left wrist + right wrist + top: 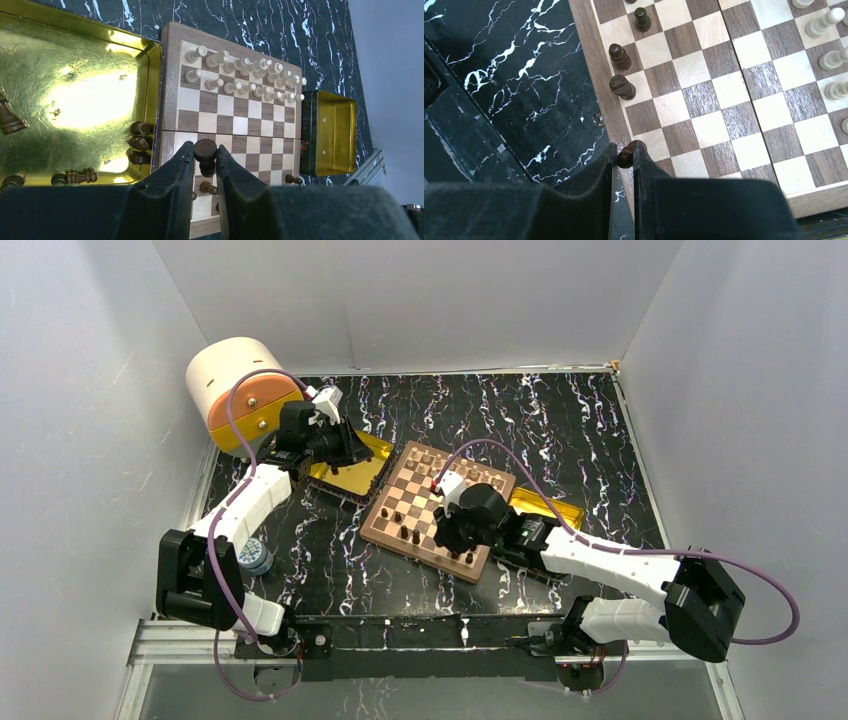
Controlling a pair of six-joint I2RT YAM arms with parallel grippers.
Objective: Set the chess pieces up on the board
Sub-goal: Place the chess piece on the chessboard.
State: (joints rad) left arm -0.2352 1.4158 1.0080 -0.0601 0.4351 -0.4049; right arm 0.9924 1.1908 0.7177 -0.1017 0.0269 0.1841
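Note:
My right gripper carries the dark piece down onto the near-row light square (441,548) (651,143) beside the bare dark square next, since that spot is empty.
The board (376,532) lies mid-table. Light chess pieces (240,75) fill its two far rows in the left wrist view. A few dark pieces (622,86) stand along the edge nearest the arms. My left gripper (205,153) is shut on a dark piece (205,147), held above the seam between the gold tray and the board; in the top view the left gripper (355,448) is over that tray. My right gripper (625,154) is shut on a small dark piece (626,156) at the board's rim; the right gripper (447,532) hangs over the board's near side.
A gold tray (75,95) left of the board holds several dark pieces (139,143). A second gold tray (332,132) sits at the board's right. A cream and orange drawer box (240,390) stands at the back left, and a small jar (256,556) by the left arm.

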